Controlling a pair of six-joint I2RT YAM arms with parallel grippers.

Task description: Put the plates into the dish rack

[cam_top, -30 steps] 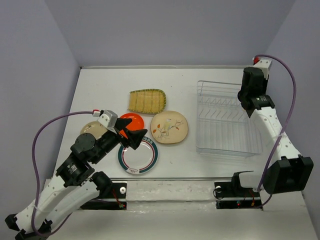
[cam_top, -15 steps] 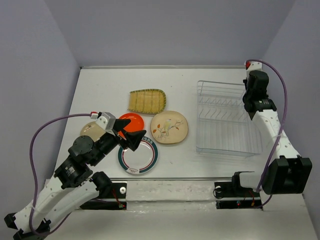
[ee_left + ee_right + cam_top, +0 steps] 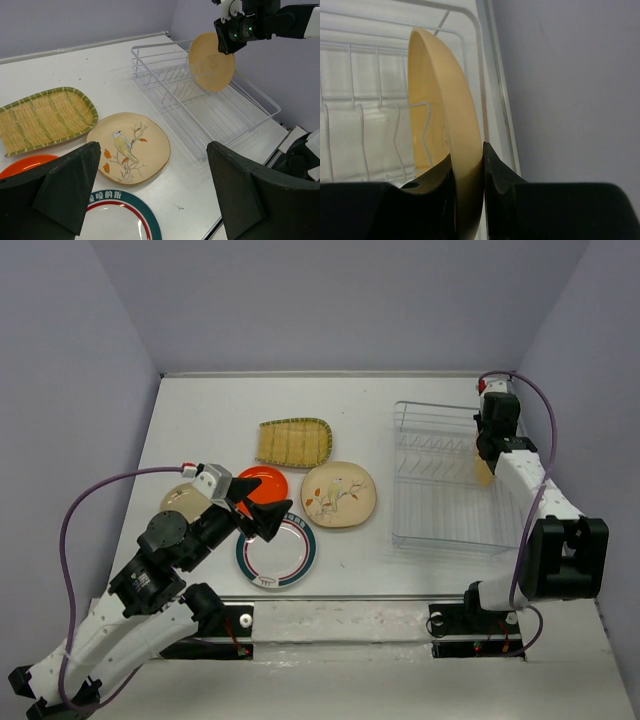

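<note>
I should move my right gripper outward toward the far side of the rack next and let go of the plate's rim, because the yellow-orange plate is standing on edge beside the rack's end divider.
My right gripper (image 3: 487, 458) is shut on the rim of the plain yellow-orange plate (image 3: 442, 100). It holds the plate on edge over the right end of the white wire dish rack (image 3: 440, 540). The plate also shows in the left wrist view (image 3: 211, 61), tilted above the rack (image 3: 165, 82). My left gripper (image 3: 262, 508) is open and empty above the white plate with the dark green rim (image 3: 285, 558). The cream bird plate (image 3: 339, 494), the small orange-red plate (image 3: 268, 482) and the ribbed fan-shaped plate (image 3: 293, 442) lie flat on the table.
A tan round dish (image 3: 180, 500) lies partly under my left arm. The rack's upright dividers (image 3: 370, 125) stand left of the held plate. The right wall is close beside the rack. The table's near edge runs just below the green-rimmed plate.
My right arm has lowered the yellow-orange plate toward the rack's right end. My left arm has barely moved.
</note>
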